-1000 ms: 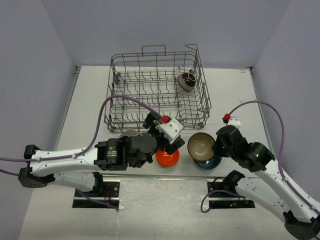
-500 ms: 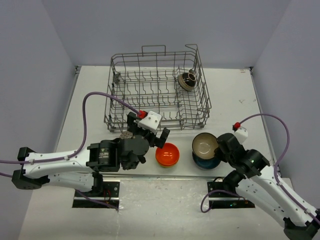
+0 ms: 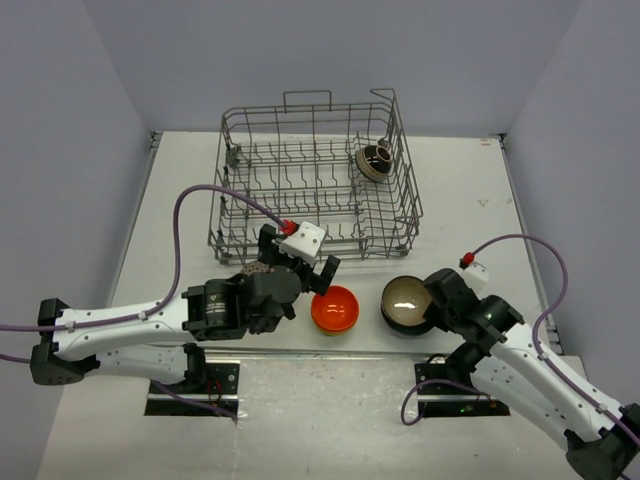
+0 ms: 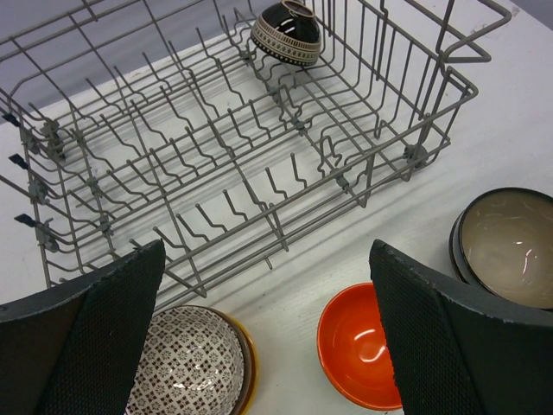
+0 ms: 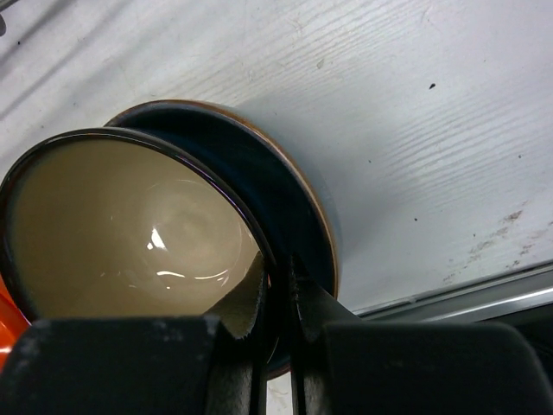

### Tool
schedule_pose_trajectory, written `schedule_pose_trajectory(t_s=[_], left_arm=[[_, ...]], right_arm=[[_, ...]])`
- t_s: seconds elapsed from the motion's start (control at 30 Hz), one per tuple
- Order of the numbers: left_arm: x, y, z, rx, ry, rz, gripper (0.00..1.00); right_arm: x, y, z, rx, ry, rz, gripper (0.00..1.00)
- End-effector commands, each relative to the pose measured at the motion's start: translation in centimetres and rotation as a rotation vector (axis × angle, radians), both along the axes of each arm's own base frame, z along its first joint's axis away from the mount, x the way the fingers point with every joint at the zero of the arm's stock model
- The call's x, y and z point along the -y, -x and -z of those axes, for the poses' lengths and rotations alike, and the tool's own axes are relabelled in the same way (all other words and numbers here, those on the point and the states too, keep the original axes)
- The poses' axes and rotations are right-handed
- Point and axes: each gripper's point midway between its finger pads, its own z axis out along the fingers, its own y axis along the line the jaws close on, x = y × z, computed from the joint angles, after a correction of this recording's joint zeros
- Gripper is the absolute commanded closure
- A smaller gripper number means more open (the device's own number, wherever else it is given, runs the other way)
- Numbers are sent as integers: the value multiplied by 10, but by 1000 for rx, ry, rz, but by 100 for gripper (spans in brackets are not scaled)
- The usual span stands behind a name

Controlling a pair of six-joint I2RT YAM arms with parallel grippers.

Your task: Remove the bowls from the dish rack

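Observation:
The black bowl is already inside the dark blue bowl (image 3: 406, 305), so the robot's right gripper will next move slightly toward the orange bowl and let go of the black bowl's rim.
The grey wire dish rack (image 3: 315, 180) stands at the back and holds one black-and-cream patterned bowl (image 3: 376, 161) on its side at the far right, also in the left wrist view (image 4: 287, 33). My left gripper (image 3: 298, 262) is open and empty, hovering in front of the rack between an orange bowl (image 4: 359, 354) and a brown-patterned bowl (image 4: 181, 363) nested in a yellow one. My right gripper (image 5: 276, 285) is shut on the rim of a black bowl with a cream inside (image 5: 130, 225), which sits inside a dark blue bowl (image 5: 285, 199).
The orange bowl (image 3: 335, 308) and the right stack (image 3: 405, 303) stand in a row near the table's front edge, just ahead of a metal rail. The rack's front wall (image 4: 285, 242) is close behind the left gripper.
My left gripper has drawn back to the left, still open. My right gripper has lowered the tilted cream-inside bowl down into the dark blue bowl.

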Motion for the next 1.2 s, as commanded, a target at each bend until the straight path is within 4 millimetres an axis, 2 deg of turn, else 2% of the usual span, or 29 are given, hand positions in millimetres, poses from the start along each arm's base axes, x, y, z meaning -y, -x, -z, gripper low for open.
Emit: schedule_pose_trajectory(t_s=[0.0,0.13,0.3,0.43,0.5,0.57,0.7,0.77,0.87,1.17], left_arm=[[8,-3,-5,-13,90,7,0],[9,-5,-2,-18,86,11,0],[10,-7,-2,-20,88,14,0],[11,-9,0,-25,86,18,0],[13,-10,2,-27,78,21,0],[14,-10,3,-30,73,24,0],[15,-12,6,-35,67,29,0],[16,-13,6,-37,67,32,0],[17,-13,8,-41,67,38,0],[11,-15,7,-44,72,34,0]], right_arm=[[-23,-15,-12,58,-132,29,100],[-36,-13,-2,44,-189,-9,100],[-29,-9,0,43,-175,7,100],[-43,-14,-1,63,-208,-61,100],[-53,-20,-9,64,-225,-93,100],[-43,-22,-13,65,-165,-86,100],[-25,-26,-40,125,-98,-48,100],[-13,-24,-46,136,-56,-23,100],[-15,-22,-45,123,-64,-30,100],[-26,-19,-24,55,-71,-71,100]])
